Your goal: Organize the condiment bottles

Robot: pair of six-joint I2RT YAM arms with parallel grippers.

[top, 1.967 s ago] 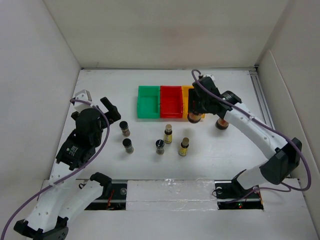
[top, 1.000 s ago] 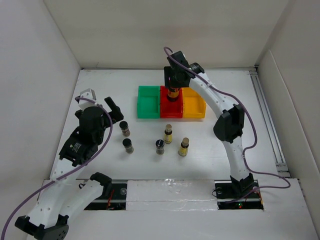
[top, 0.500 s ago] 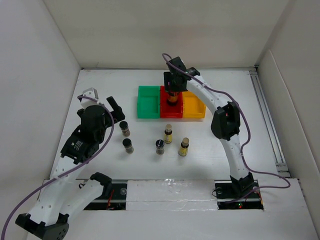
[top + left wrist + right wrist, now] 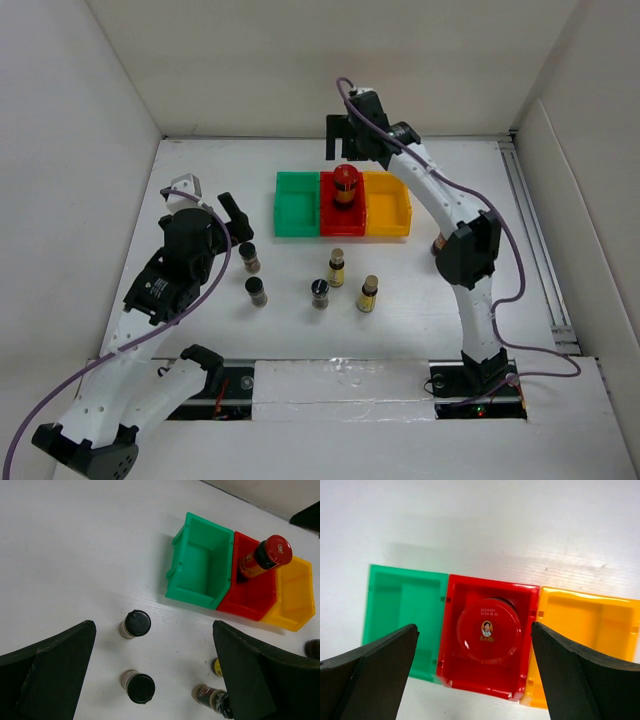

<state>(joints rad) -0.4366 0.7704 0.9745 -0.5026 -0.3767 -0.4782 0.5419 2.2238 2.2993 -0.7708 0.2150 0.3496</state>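
Observation:
I will move my right gripper to the right in the top view, back and then down onto the second red-capped jar (image 4: 438, 243), which is still standing outside the bins.
A red-capped jar (image 4: 346, 186) stands upright in the red bin (image 4: 343, 222). It also shows in the right wrist view (image 4: 489, 628) and the left wrist view (image 4: 262, 557). My right gripper (image 4: 351, 138) is open and empty above and behind it, its jaws wide on either side (image 4: 474, 626). A second red-capped jar (image 4: 438, 243) is mostly hidden behind the right arm. Three black-capped bottles (image 4: 249, 257) (image 4: 257, 291) (image 4: 320, 293) and two yellow-labelled bottles (image 4: 336, 267) (image 4: 368, 293) stand on the table. My left gripper (image 4: 232, 215) is open and empty above the left black-capped bottles (image 4: 136, 624).
The green bin (image 4: 296, 204) and the yellow bin (image 4: 388, 205) flank the red bin, and both hold nothing. White walls close off the left, back and right. A metal rail (image 4: 530, 225) runs along the table's right edge.
My right gripper carried the red-capped jar from the table's right into the red bin, let it go, opened and rose clear. The left arm shifted slightly.

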